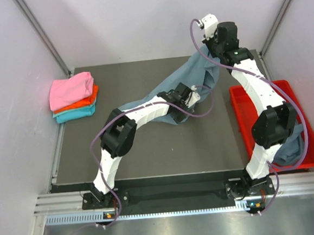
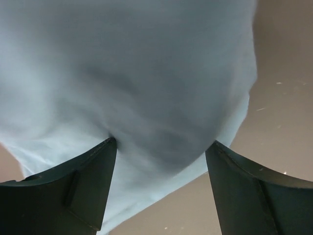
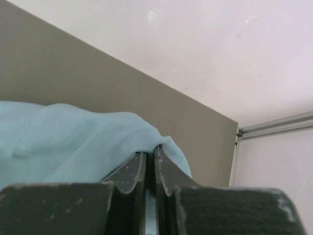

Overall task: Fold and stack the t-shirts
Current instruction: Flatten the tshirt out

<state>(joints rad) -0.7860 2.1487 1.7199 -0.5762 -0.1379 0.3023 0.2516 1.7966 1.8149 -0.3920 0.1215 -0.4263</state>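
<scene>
The left gripper moves to the right in the top view next, onto the shirt's hanging edge, since that edge still bulges past one open finger.
A slate blue-grey t-shirt (image 1: 189, 74) hangs stretched between my two grippers over the back of the dark table (image 1: 149, 151). My right gripper (image 1: 204, 49) holds it raised near the back edge; in the right wrist view the gripper (image 3: 155, 149) is shut, with a fold of the shirt (image 3: 63, 142) pinched at the tips. My left gripper (image 1: 193, 96) is at the shirt's lower part. In the left wrist view the gripper (image 2: 161, 147) is wide open, and the shirt (image 2: 137, 73) sags between and beyond its fingertips (image 2: 95, 181), unclamped.
A folded stack of pink, orange and teal t-shirts (image 1: 74, 97) lies at the table's left edge. A red tray (image 1: 243, 110) stands at the right with another blue-grey shirt (image 1: 290, 150) in its near end. Grey walls enclose the table.
</scene>
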